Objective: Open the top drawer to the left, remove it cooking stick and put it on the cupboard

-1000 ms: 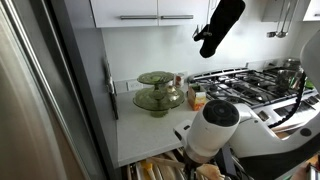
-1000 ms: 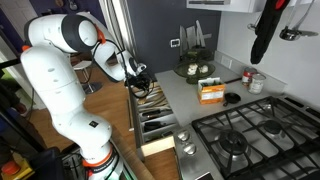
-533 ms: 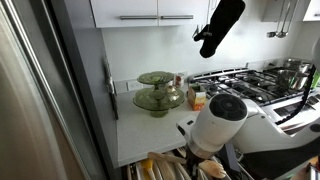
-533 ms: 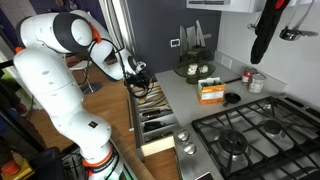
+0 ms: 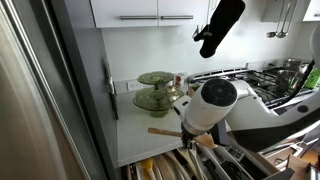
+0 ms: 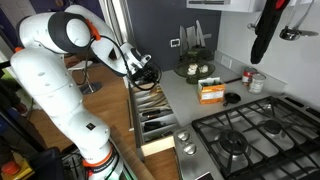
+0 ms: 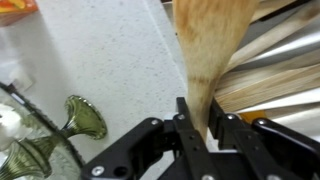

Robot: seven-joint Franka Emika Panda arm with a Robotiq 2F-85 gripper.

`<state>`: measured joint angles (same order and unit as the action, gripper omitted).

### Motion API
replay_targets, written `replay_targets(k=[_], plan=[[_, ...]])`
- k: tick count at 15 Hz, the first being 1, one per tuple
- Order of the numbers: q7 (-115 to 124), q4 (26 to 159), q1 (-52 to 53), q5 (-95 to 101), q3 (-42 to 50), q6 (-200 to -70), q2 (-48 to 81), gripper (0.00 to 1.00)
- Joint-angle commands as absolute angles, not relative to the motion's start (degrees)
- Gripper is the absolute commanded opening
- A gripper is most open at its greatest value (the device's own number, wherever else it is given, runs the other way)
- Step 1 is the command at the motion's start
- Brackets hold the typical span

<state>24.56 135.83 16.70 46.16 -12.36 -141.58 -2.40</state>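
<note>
The white worktop [image 6: 173,88] beside the green dish is bare, so I should move my gripper from the open drawer [image 6: 155,112] toward the dish, lower it and release the stick.
My gripper [image 7: 203,122] is shut on the cooking stick [image 7: 208,52], a light-wood utensil with a flat wide end. In an exterior view the stick [image 5: 170,131] juts out level from the gripper [image 5: 197,138], just above the front of the white worktop [image 5: 140,135] of the cupboard. In another exterior view the gripper [image 6: 148,72] is raised over the open top drawer [image 6: 155,112], which still holds other utensils. The drawer also shows in the wrist view [image 7: 275,70].
A green glass tiered dish [image 5: 157,91] stands on the worktop near the wall; it shows in the wrist view too [image 7: 60,135]. A box [image 6: 211,92] and a jar [image 6: 257,82] sit beside the gas hob [image 6: 250,135]. A steel fridge side [image 5: 40,100] bounds the worktop.
The gripper has risen out of the open drawer with the cooking stick and swung toward the worktop; the stick now shows above the counter's front edge.
</note>
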Motion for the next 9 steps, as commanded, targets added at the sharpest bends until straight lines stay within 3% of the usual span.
replay_targets(k=[1,9], plan=[[23.69,132.13,14.83,53.65,-13.17,-138.76,-0.07,0.06],[20.11,126.53,14.16,58.87,-11.57,-141.17,8.61,0.06]])
